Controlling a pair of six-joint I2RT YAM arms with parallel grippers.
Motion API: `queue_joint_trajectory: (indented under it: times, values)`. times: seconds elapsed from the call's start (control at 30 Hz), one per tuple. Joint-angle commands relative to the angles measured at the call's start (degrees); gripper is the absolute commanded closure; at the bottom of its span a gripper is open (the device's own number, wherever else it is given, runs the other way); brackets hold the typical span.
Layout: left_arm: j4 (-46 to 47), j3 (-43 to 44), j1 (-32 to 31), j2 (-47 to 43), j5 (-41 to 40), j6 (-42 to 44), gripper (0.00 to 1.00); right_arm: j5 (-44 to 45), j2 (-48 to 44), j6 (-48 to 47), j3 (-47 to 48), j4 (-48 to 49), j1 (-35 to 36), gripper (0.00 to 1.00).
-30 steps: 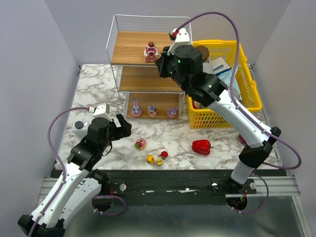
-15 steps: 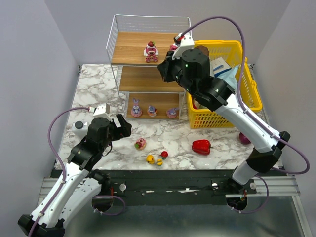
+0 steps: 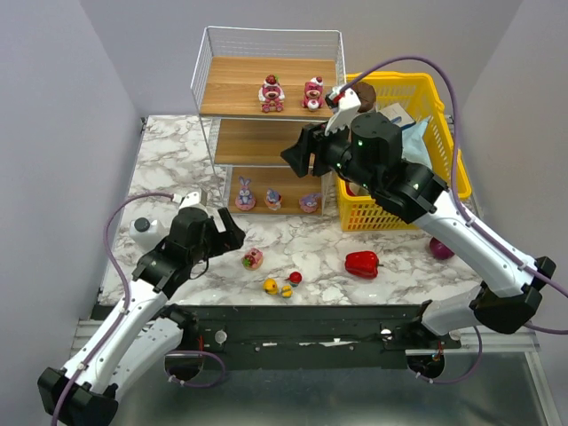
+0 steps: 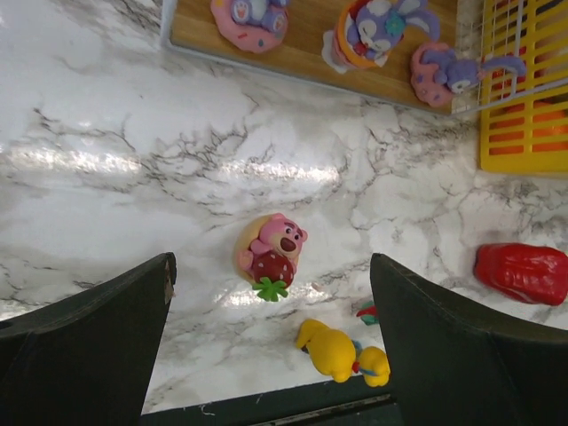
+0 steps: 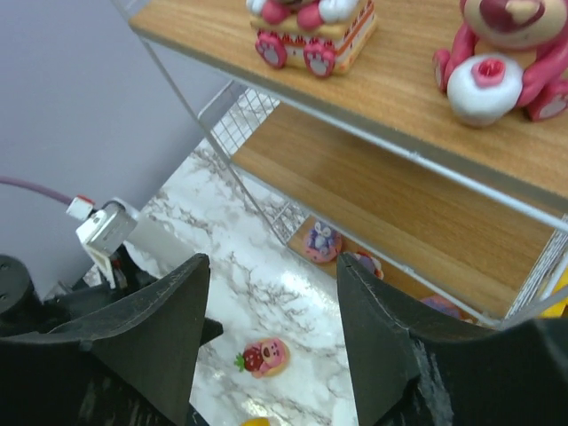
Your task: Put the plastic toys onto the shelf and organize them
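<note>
My left gripper is open and will move down to the bear on the table, with its fingers on both sides of the red strawberry [image 3: 249,263] [image 4: 272,267], because the strawberry sticks out clear of the bear's body.
The shelf [image 3: 238,84] stands at the back of the table. Its top board [image 5: 404,102] carries a pink strawberry-cake bear [image 3: 272,92] [image 5: 311,31] and a pink bear [image 3: 312,92] [image 5: 510,53]. Three purple bunnies [image 3: 245,193] [image 3: 273,199] [image 3: 310,202] sit on the bottom board. A pink bear with a strawberry [image 3: 253,258] [image 4: 271,252] lies on the table, with yellow ducks [image 3: 270,286] [image 4: 333,349] and a small red toy [image 3: 295,277] near the front edge. My right gripper [image 3: 297,153] [image 5: 271,266] hangs open and empty in front of the shelf. My left gripper [image 3: 222,232] [image 4: 271,264] is open above the table bear.
A yellow basket [image 3: 404,191] stands right of the shelf. A red bell pepper [image 3: 362,263] [image 4: 522,272] and a dark purple ball [image 3: 441,248] lie on the table's right side. A white object [image 3: 142,228] sits at the left edge.
My right gripper has opened, left the second pink bear on the top board and drawn back down to the right. The left arm has shifted slightly toward the table bear.
</note>
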Motion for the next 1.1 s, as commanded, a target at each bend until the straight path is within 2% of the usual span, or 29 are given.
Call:
queue_joint_trajectory:
  times: [0.0,0.2,0.43,0.63,0.97,1.07]
  values:
    - [2.0,-5.8,0.2,3.5,11.7,-5.4,0.01,-3.1,-4.1,0.1,-3.4,0.3,-0.1,0.29]
    - [0.4,-7.6,-0.2,7.4,12.3,-8.1,0.07,-0.7,-8.0,1.0,-6.5,-1.9,-0.2,0.25]
    - [4.2,-12.9,-0.4,6.2,14.1,-13.5,0.15,1.4,-12.7,3.6,-12.4,-3.3,-0.2,0.25]
    - [8.1,-16.1,-0.4,5.5,11.5,-20.1,0.16,2.3,-15.9,4.7,-15.6,-4.8,-0.1,0.26]
    - [14.8,-18.2,-0.4,1.3,7.8,-26.0,0.16,3.8,-20.1,5.1,-18.1,-7.5,-0.1,0.25]
    - [16.5,-19.1,-0.4,3.3,7.9,-28.1,0.21,3.7,-21.1,5.0,-18.5,-8.6,-0.2,0.25]
